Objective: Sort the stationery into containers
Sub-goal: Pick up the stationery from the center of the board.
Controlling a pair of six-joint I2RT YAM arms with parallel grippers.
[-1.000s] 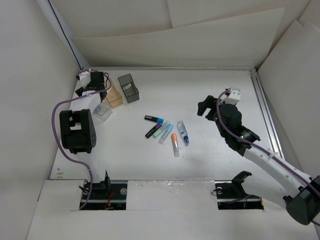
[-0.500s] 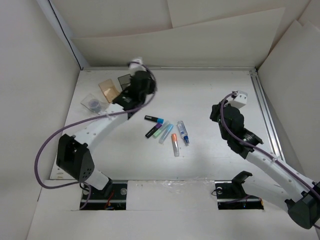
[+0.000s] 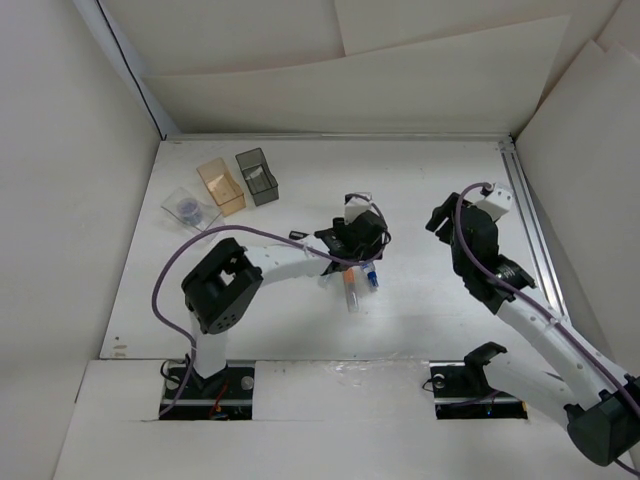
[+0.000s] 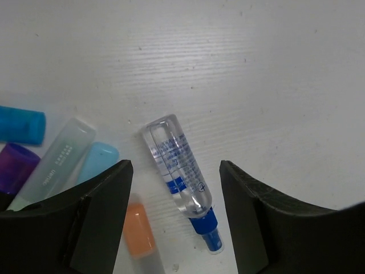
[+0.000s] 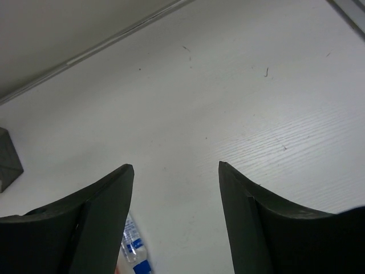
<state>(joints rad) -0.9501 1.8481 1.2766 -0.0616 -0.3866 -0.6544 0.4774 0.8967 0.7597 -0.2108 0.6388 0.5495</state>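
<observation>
Next, my left gripper moves down to the clear tube with the blue label [image 4: 181, 171] and closes.
My left gripper [image 3: 355, 245] hovers over the stationery pile at the table's centre and hides most of it from above. Its wrist view shows it open [image 4: 174, 164], jaws either side of a clear tube with blue label and blue cap [image 4: 179, 171], not touching it. Beside the tube lie an orange cap [image 4: 138, 230], a light blue pen [image 4: 97, 161], a pale green one [image 4: 54, 162] and a purple end [image 4: 14, 168]. The clear [image 3: 190, 208], amber [image 3: 220, 186] and dark grey containers [image 3: 257, 176] stand at the back left. My right gripper [image 3: 440, 215] is open [image 5: 174, 165] above bare table.
White walls close in the table at the left, back and right. A metal rail [image 3: 530, 215] runs along the right edge. The right wrist view catches the blue-label tube [image 5: 132, 245] at its lower left and a corner of the dark grey container [image 5: 7, 160].
My left arm has swung from the containers at the back left across to the stationery pile. My right gripper has drifted a little right and back.
</observation>
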